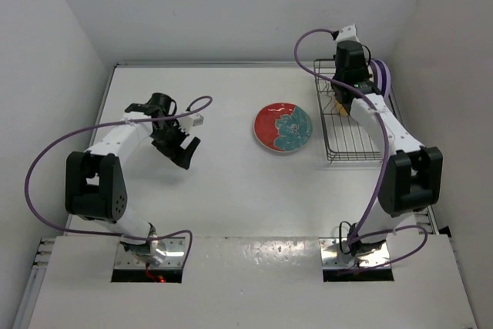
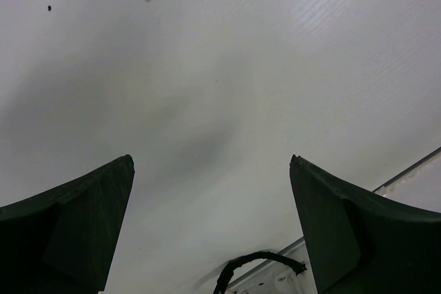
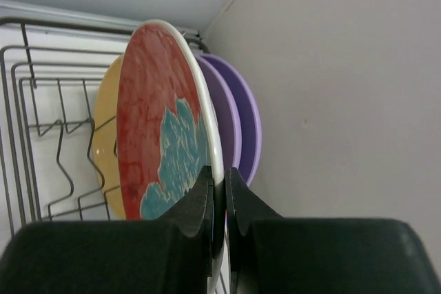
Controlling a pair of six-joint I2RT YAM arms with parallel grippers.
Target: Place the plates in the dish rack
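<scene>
My right gripper shifts to the left in the top view past the orange-yellow plate next, then lowers, since empty wire dividers (image 1: 327, 96) (image 3: 63, 144) stand beyond that plate.
My right gripper (image 3: 218, 178) is shut on the rim of a red plate with a teal floral pattern (image 3: 162, 122) and holds it upright on edge at the far end of the dish rack (image 3: 41, 101). Two lilac plates (image 3: 248, 118) stand just behind it, and an orange-yellow plate (image 3: 105, 149), partly hidden by it, does too. In the top view this gripper (image 1: 344, 94) is over the rack (image 1: 350, 140). A second red and teal plate (image 1: 283, 128) lies flat on the table left of the rack. My left gripper (image 1: 183, 150) (image 2: 210, 162) is open and empty above bare table. No cream plate shows.
White walls close off the table at the back and both sides; the right wall stands right beside the rack. A purple cable (image 1: 196, 105) loops from each arm. The near half of the rack holds only upright wire dividers.
</scene>
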